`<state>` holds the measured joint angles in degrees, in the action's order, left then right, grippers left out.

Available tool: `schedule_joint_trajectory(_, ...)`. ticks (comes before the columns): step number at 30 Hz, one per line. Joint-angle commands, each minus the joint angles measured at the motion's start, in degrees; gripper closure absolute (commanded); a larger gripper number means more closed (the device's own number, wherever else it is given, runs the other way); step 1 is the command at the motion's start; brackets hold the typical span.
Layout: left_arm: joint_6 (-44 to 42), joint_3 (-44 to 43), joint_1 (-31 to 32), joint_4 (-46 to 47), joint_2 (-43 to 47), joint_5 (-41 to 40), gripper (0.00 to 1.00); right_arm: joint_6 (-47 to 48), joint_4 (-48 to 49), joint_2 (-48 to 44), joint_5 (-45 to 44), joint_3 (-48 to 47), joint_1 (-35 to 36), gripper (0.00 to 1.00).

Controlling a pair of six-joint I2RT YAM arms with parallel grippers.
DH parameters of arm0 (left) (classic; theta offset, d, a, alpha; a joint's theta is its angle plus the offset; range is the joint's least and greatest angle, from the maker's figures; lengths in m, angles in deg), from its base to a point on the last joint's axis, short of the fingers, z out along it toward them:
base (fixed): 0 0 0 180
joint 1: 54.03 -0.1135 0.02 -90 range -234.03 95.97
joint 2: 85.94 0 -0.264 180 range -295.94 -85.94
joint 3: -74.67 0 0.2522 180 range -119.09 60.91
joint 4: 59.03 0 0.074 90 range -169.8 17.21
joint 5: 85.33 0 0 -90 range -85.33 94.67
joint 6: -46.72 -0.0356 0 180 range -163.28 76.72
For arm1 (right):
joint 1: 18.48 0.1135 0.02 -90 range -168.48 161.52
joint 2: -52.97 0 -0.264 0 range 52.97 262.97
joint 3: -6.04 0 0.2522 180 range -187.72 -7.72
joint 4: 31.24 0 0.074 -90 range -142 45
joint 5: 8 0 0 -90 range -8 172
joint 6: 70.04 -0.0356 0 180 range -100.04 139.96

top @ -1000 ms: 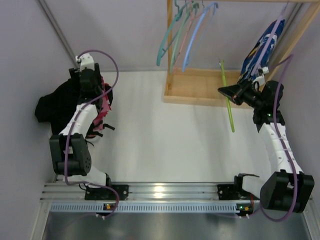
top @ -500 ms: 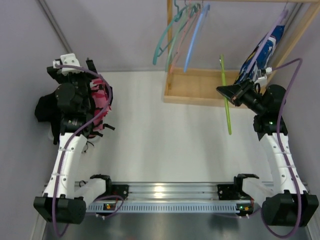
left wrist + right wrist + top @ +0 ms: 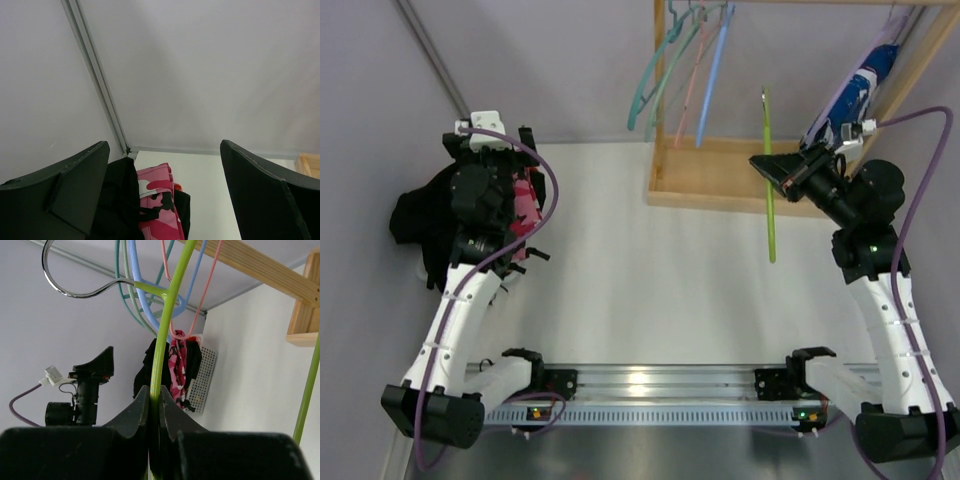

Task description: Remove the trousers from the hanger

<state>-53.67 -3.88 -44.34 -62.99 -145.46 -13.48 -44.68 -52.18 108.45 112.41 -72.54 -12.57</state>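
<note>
My right gripper will next lift the bare hanger outward onto the top bar's free part (image 3: 760,2) beside the blue hanger, above and outward of the gripper, and release.
The pink-red camouflage trousers (image 3: 525,210) and the black trousers (image 3: 420,215) lie in a heap at the far left of the table. My left gripper (image 3: 488,142) hovers above them, open and empty; its wrist view shows the pink trousers (image 3: 157,210) and the black trousers (image 3: 117,200) below the jaws (image 3: 164,145). The blue-and-white trousers (image 3: 860,90) hang at the rack's right end. My right gripper (image 3: 762,163) is shut on a bare green hanger (image 3: 769,215), gripped on its arm (image 3: 167,325) between the fingertips (image 3: 155,392).
A wooden rack (image 3: 710,175) stands at the back right, with teal, pink and blue bare hangers (image 3: 690,70) on its top rail (image 3: 250,265). The grey walls close in on the left and behind. The left arm (image 3: 85,385) shows in the right wrist view.
My left arm has lifted off the heap of trousers and risen above it. My right gripper has moved up and back a little with the green hanger.
</note>
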Motion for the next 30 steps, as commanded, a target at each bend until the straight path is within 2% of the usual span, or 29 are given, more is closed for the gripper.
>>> schedule_joint_trajectory(1, 1.6, 0.0, 0.7, 0.7, 0.7, -1.2, 0.01, 2.1, -0.6, -2.1, -5.0, -5.2, 0.9, 1.00)
schedule_joint_trajectory(9, 2.1, -1.7, 2.7, 0.7, -0.9, -1.6, 0.01, 0.7, -3.4, 8.2, -13.4, -18.8, 3.3, 1.00)
schedule_joint_trajectory(16, 2.4, -1.7, 3.3, 0.1, 0.3, -2.2, 0.01, -0.2, -7.7, 21.7, -19.7, -37.5, 4.8, 1.00)
schedule_joint_trajectory(22, 2.2, -1.1, 3.4, -1.4, 1.1, -2.5, 0.01, 2.9, -7.2, 27.9, -25.4, -46.6, 6.2, 1.00)
schedule_joint_trajectory(30, 3.7, -0.9, 3.4, -2.8, 1.1, -2.0, 0.01, 3.4, -7.1, 35.6, -27.7, -53.7, 7.0, 1.00)
